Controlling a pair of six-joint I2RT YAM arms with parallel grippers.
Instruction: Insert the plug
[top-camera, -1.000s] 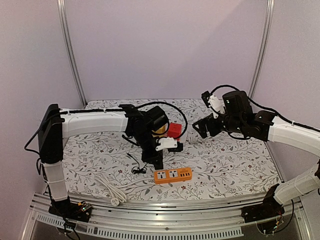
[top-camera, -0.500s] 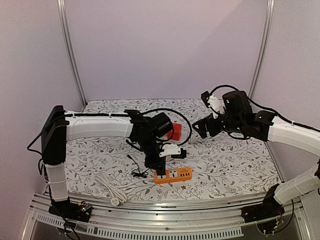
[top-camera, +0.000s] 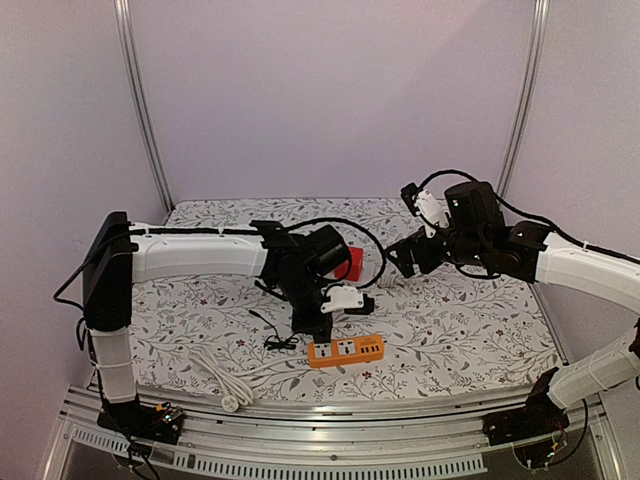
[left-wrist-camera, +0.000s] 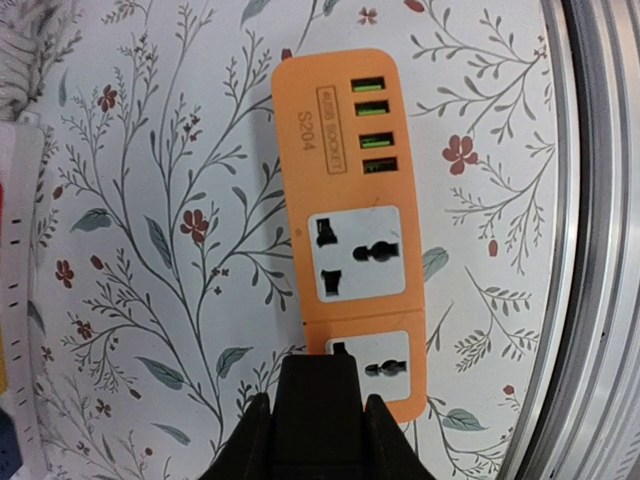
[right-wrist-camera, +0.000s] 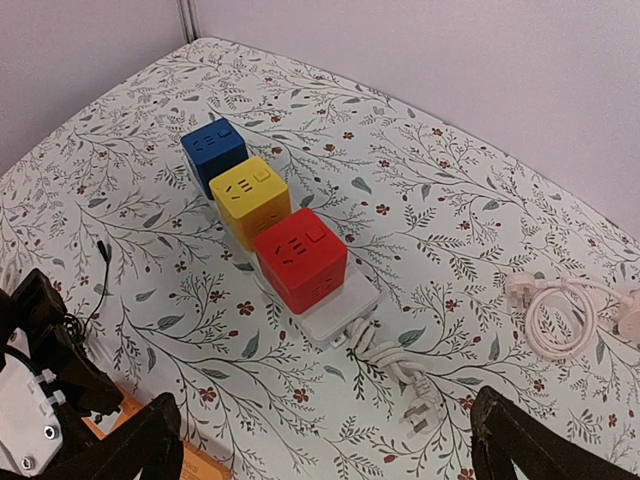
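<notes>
The plug hangs off-center above the near socket (top-camera: 322, 351) (left-wrist-camera: 376, 365). My left gripper needs to move gently toward the metal bar next and down onto the near socket to release the plug.
The orange power strip (top-camera: 345, 350) lies near the table's front edge. In the left wrist view the strip (left-wrist-camera: 350, 150) shows two sockets and several USB ports. My left gripper (top-camera: 318, 322) is shut on a black plug (left-wrist-camera: 318, 395), which hangs just above the near socket (left-wrist-camera: 372, 362) and hides that socket's left half. The gripper (left-wrist-camera: 318, 430) sits close over the strip's left end. The plug's pins are hidden. My right gripper (top-camera: 400, 262) is open and empty, held in the air at the right; its fingers (right-wrist-camera: 120, 445) frame the bottom of the right wrist view.
A white base with blue (right-wrist-camera: 214, 150), yellow (right-wrist-camera: 250, 200) and red (right-wrist-camera: 300, 258) cube sockets lies mid-table, its white cord and plug (right-wrist-camera: 405, 385) beside it. Another white cable coil (right-wrist-camera: 555, 310) lies right. A white cord (top-camera: 215, 372) and black lead (top-camera: 275, 338) lie front left.
My left arm has moved right and forward with the plug, coming down over the orange strip's left end. The right arm has stayed still.
</notes>
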